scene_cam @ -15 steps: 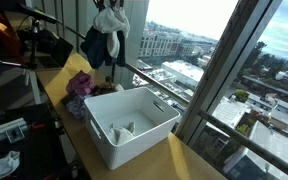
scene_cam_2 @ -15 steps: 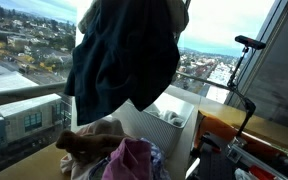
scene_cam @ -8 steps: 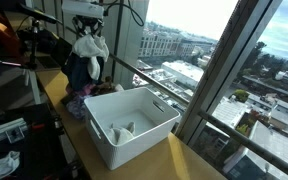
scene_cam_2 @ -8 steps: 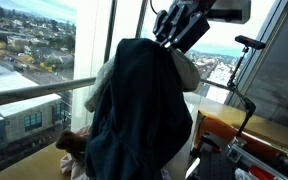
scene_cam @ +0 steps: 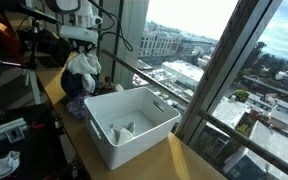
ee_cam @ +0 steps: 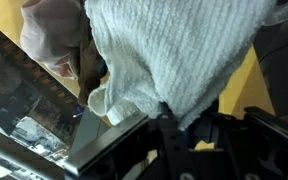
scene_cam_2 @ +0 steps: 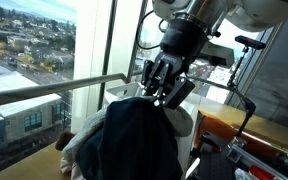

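Observation:
I should lower the bundle onto the clothes [scene_cam: 77, 106] beside the white bin, then open.
My gripper [scene_cam: 81, 42] is shut on a bundle of clothes: a pale knit cloth [scene_cam: 83, 65] and a dark navy garment [scene_cam: 74, 83] hanging under it. The bundle hangs low over a pile of purple and brown clothes [scene_cam: 77, 106] on the wooden table, beside the white bin [scene_cam: 154, 135]. In an exterior view the gripper [scene_cam_2: 164, 88] sits on top of the dark garment [scene_cam_2: 134, 145], with pale cloth [scene_cam_2: 84, 148] at its side. In the wrist view the knit cloth [ee_cam: 174, 50] covers the upper middle of the frame and runs in between the jaws [ee_cam: 184, 125].
The white bin holds a few small white items [scene_cam: 122, 128]. A window wall with a horizontal rail [scene_cam: 159, 85] runs along the table's far side. Dark equipment and stands [scene_cam: 9, 60] crowd the room side. An orange and black case [scene_cam_2: 239, 135] stands among them.
The gripper has come down and moved away from the bin towards the clothes pile, carrying the bundle with it. The bundle now hangs lower and more bunched.

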Controlling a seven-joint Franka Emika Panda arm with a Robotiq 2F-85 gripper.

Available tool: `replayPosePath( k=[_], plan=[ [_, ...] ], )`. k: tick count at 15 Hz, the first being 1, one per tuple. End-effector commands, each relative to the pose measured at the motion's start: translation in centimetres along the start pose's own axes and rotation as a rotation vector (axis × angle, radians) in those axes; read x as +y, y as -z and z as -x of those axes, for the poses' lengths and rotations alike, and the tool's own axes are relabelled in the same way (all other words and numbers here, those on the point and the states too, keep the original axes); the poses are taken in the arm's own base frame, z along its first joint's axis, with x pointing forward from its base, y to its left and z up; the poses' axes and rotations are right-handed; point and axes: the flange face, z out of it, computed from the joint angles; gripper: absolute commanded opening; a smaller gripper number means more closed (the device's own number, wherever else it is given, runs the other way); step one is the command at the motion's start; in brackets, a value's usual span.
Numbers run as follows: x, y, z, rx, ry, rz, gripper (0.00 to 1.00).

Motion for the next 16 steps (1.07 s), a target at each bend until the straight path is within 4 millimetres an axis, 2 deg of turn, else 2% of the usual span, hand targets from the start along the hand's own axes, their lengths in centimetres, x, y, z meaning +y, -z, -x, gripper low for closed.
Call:
replayPosePath(
  k=[1,6,10,11,12,16],
  plan=[
    [-0.7,-3.6,-0.7,0.012,0.011,-0.013,0.04],
    [0.5,-8.6,1.2,-0.016,0.007,-0.022,0.04],
    [2.5,-9.8,2.8,-0.026,-0.019,-0.009,0.04],
    [3.1,-9.3,3.1,-0.025,-0.029,-0.002,0.41],
    [3.6,-8.9,3.4,-0.026,-0.036,0.002,0.42],
    [5.5,-5.6,4.5,-0.008,-0.065,0.04,0.7]
  ],
)
